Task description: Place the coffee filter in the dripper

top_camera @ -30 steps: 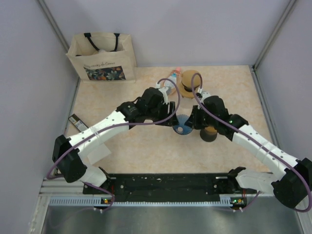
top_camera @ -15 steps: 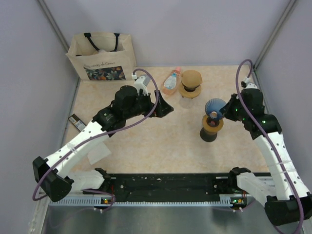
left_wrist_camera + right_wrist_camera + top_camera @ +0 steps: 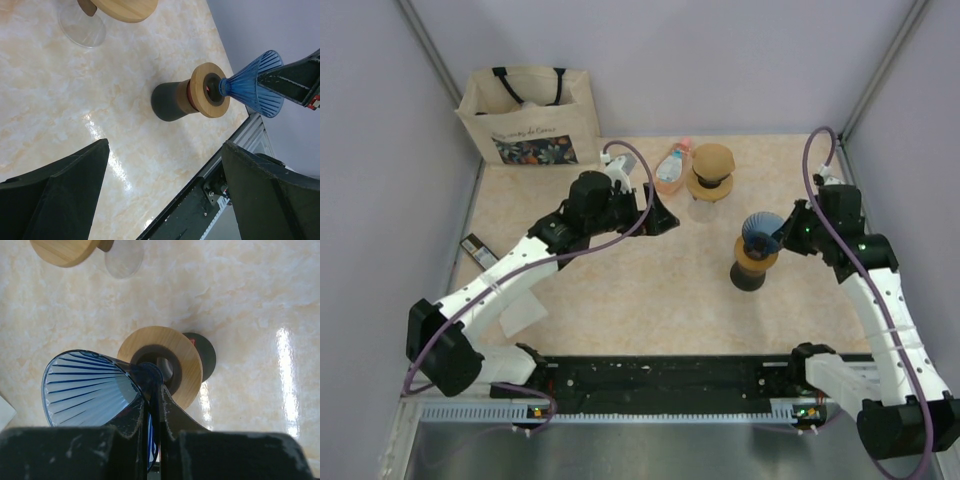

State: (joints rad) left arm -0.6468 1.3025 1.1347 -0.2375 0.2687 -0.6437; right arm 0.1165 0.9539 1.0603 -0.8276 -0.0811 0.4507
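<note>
The dripper's hole (image 3: pixel 757 252) (image 3: pixel 164 368) is below. My right gripper will next lower the coffee filter left in the top view toward it, the filter's tip pointing in, and release.
The coffee filter is a blue ribbed cone (image 3: pixel 758 230). My right gripper (image 3: pixel 782 232) is shut on its wall and holds it tilted on its side. The cone's narrow tip is at the hole of the dripper (image 3: pixel 752 262), a wooden ring on a dark round base. The right wrist view shows the cone (image 3: pixel 90 390) pinched in my right gripper (image 3: pixel 155 405) just above the wooden ring (image 3: pixel 180 357). The left wrist view shows the cone (image 3: pixel 252 82) and the dripper (image 3: pixel 200 92) from the side. My left gripper (image 3: pixel 663 220) is open and empty, left of the dripper (image 3: pixel 165 200).
A wooden-topped piece on a clear glass base (image 3: pixel 711 172) and a pink bottle (image 3: pixel 670 168) stand at the back. A tote bag (image 3: pixel 528 118) is at the back left. A small black object (image 3: pixel 478 249) and white paper (image 3: pixel 515 310) lie at the left.
Both arms have drawn apart from the middle. The right gripper has carried the blue cone to the right and brought its tip down to the dripper's ring. The left gripper has pulled back, empty.
</note>
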